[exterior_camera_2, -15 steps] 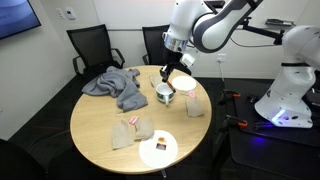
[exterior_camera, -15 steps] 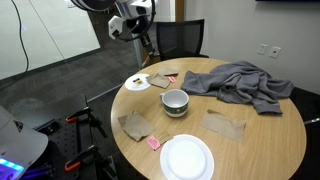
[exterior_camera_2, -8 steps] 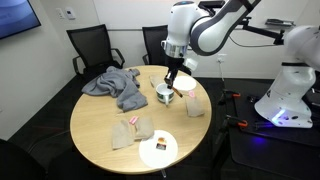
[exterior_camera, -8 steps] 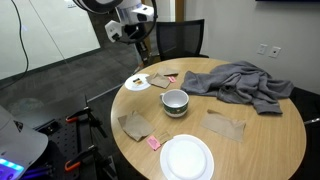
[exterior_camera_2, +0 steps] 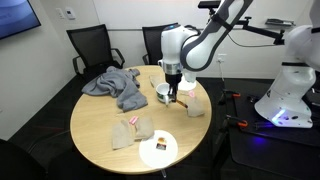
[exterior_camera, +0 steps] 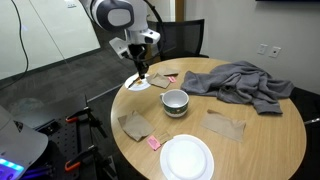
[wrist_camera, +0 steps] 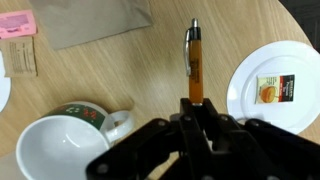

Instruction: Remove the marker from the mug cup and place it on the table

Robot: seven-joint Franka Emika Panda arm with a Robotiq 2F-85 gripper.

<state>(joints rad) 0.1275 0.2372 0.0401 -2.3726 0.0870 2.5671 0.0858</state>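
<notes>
I will move my gripper down to the bare wood between the mug cup and the small white plate, because that spot is free for the marker.
My gripper (wrist_camera: 195,104) is shut on the marker (wrist_camera: 193,58), an orange pen with a dark tip that sticks out over the bare wood of the table (wrist_camera: 120,70). The mug cup (wrist_camera: 62,148) is white, looks empty, and lies to the left of the marker in the wrist view. In both exterior views the gripper (exterior_camera: 143,70) (exterior_camera_2: 172,93) hangs low over the table edge, beside the mug cup (exterior_camera: 175,100) (exterior_camera_2: 163,93) and apart from it. The marker is too small to make out in those views.
A small white plate (wrist_camera: 275,85) (exterior_camera: 137,84) with a packet lies next to the marker. A large white plate (exterior_camera: 187,157), brown napkins (exterior_camera: 135,125) (exterior_camera: 225,124), a pink scrap (exterior_camera: 153,143) and a grey cloth (exterior_camera: 240,82) also lie on the table (exterior_camera: 265,135).
The arm has come down from high above the table's edge to just over the tabletop between the small plate and the cup, with the marker held throughout.
</notes>
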